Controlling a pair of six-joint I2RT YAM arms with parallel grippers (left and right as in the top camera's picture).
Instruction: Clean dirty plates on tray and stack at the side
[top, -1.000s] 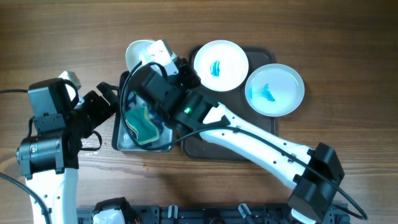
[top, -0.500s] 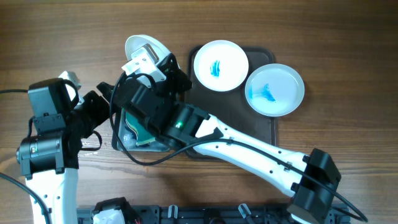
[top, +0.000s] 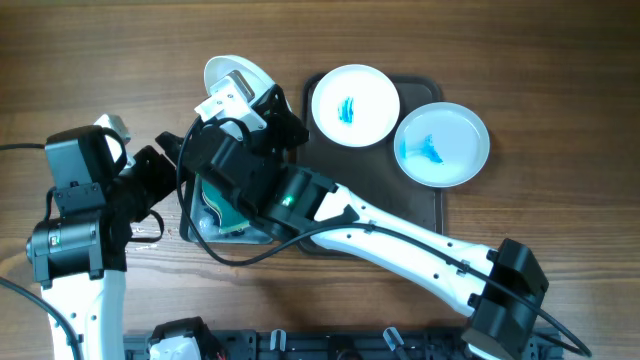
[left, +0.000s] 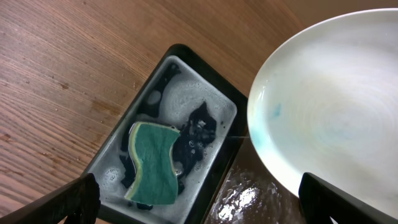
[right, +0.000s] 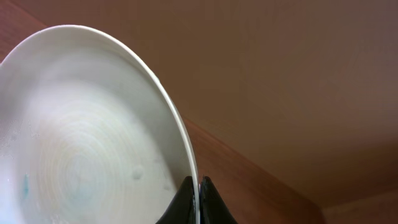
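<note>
My right gripper swings past the tray and down to release the plate next, since bare tabletop beyond lies below and to its right in the overhead view.
My right gripper (top: 245, 98) is shut on the rim of a white plate (top: 235, 78) and holds it tilted on edge over the far end of the soapy basin (top: 195, 235). In the right wrist view the jaws (right: 198, 194) pinch that plate (right: 87, 143), which has a faint blue smear. It also shows in the left wrist view (left: 336, 106). A green sponge (top: 225, 205) lies in the basin's suds (left: 152, 162). My left gripper (top: 175, 158) is open and empty beside the basin (left: 199, 211). Two blue-stained plates (top: 355, 105) (top: 442, 145) rest on the dark tray (top: 428, 203).
The basin's black rim (left: 211, 71) sits against the wet tray surface (left: 242, 193). My right arm (top: 400, 235) crosses the tray's front half. Bare wooden table (top: 520, 60) surrounds tray and basin.
My right gripper has lifted the held plate a little and tipped it more on edge over the basin, then held still. The left arm has not moved.
</note>
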